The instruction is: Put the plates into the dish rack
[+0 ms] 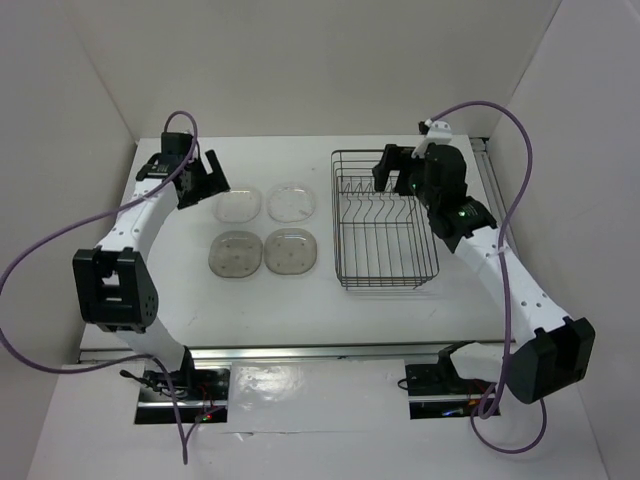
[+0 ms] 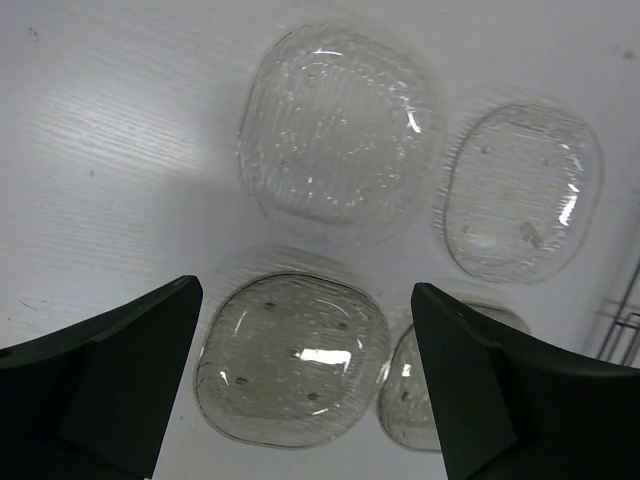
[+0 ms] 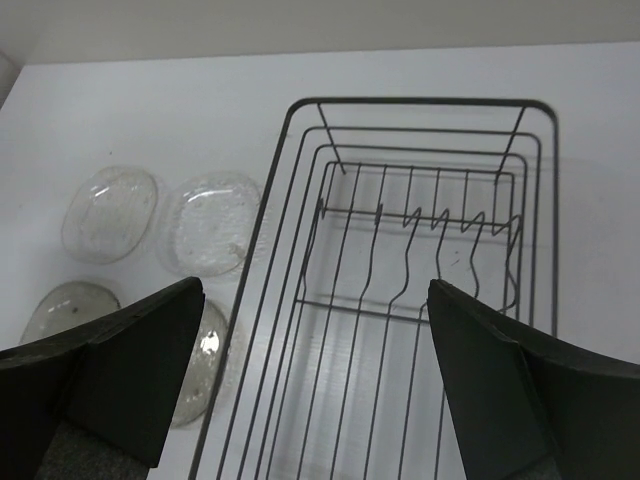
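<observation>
I need to bring my left gripper down to the closer clear plate, onto its rim facing away from the dish rack, because bare tabletop there leaves room for a finger.
Four see-through plates lie flat in a two-by-two group left of the dish rack: two clear ones at the far left and far right, and two smoky ones at the near left and near right. My left gripper is open and empty, above the table at the group's far-left corner. In the left wrist view the near-left smoky plate shows between the open gripper. My right gripper is open and empty above the far end of the empty rack, with the prongs between its tips.
White walls close in the table at the back and both sides. Purple cables loop off both arms. A metal rail runs along the near edge. The rack's wire rim stands higher than the plates.
</observation>
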Available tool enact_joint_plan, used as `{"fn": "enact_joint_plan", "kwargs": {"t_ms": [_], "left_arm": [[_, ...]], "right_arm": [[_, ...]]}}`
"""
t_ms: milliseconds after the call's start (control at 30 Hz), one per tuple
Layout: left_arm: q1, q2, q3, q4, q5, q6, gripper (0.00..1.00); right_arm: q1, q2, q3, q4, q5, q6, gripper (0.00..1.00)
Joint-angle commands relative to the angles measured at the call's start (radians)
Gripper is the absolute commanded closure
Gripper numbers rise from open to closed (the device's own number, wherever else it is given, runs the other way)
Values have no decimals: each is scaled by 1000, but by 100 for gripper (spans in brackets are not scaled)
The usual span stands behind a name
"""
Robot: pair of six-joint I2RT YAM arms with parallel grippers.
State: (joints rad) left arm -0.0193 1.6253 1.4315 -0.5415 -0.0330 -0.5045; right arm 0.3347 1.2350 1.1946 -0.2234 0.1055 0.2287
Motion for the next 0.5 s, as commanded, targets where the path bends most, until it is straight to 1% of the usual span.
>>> {"fn": "enact_joint_plan", "kwargs": {"t_ms": [0,67,100,167,267,333,400,467], "left_arm": [[30,66,29,18,-68,-31,0],[45,106,41,31,-68,-42,2],[61,151,52,31,-68,-42,2],[61,201,108,31,-58,-42,4],[61,274,154,44,-48,-42,5],[61,306,174,44,-90,-42,6],[61,355,196,31,-99,-42,10],[61,384,205,31,-99,-42,10]], "right_arm": [[15,0,-49,101,-105,20,0],[24,0,-61,111,-115,20,0],[35,0,-61,111,-115,20,0],[46,0,-61,111,-125,20,0],[56,9,-61,111,-147,11,0],[66,18,-52,111,-147,11,0],[78,18,-52,111,-147,11,0],[87,18,-52,111,-147,11,0]]}}
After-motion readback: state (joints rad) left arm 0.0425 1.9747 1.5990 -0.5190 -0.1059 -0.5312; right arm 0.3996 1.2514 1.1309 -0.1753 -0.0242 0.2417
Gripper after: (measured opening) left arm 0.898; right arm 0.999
